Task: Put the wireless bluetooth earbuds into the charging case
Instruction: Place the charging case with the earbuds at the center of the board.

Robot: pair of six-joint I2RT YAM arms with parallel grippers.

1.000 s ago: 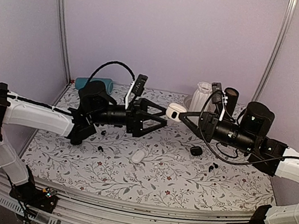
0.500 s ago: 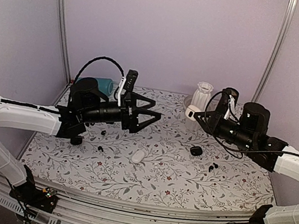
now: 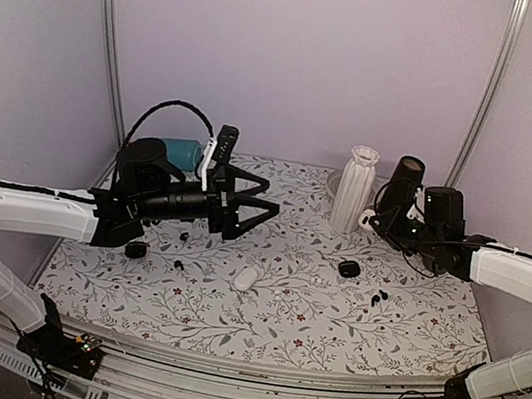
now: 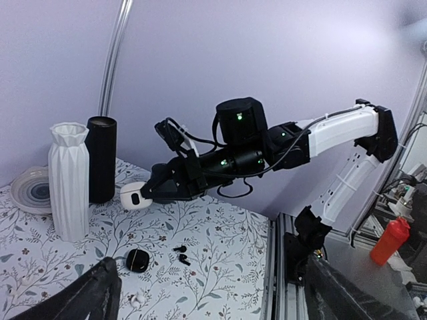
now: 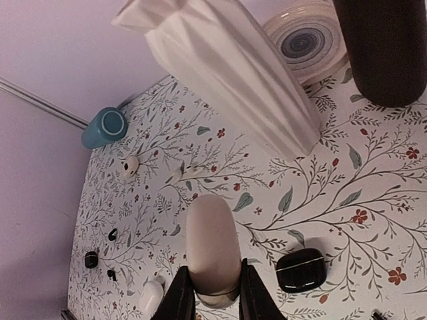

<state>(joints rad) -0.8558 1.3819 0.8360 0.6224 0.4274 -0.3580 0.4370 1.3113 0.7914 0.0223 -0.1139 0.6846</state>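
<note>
The robot's right gripper needs to bring the closed white case (image 5: 212,247) down onto that empty patch (image 5: 348,183) and let go of it, since clear cloth lies below the gripper beside the foot of the white vase.
My right gripper (image 5: 215,293) is shut on a closed white charging case (image 5: 212,247), which it holds above the cloth beside the white vase (image 3: 354,188). From the top the right gripper (image 3: 369,219) sits just right of that vase. A pair of black earbuds (image 3: 377,296) lies on the cloth below it, also in the left wrist view (image 4: 180,253). A closed black case (image 3: 348,268) rests close by. More black earbuds (image 3: 181,249) lie at the left. My left gripper (image 3: 268,198) hovers open and empty over the left-centre of the cloth.
A second white case (image 3: 245,277) lies mid-table, and another black case (image 3: 135,250) at the left. A black cylinder (image 3: 406,176) and a plate (image 5: 307,37) stand at the back, and a teal cup (image 3: 185,152) lies there on its side. White earbuds (image 5: 129,165) lie loose on the cloth.
The right arm has drawn back to the right with the white case, from table centre to beside the vase. The left arm has pulled back left, still open.
</note>
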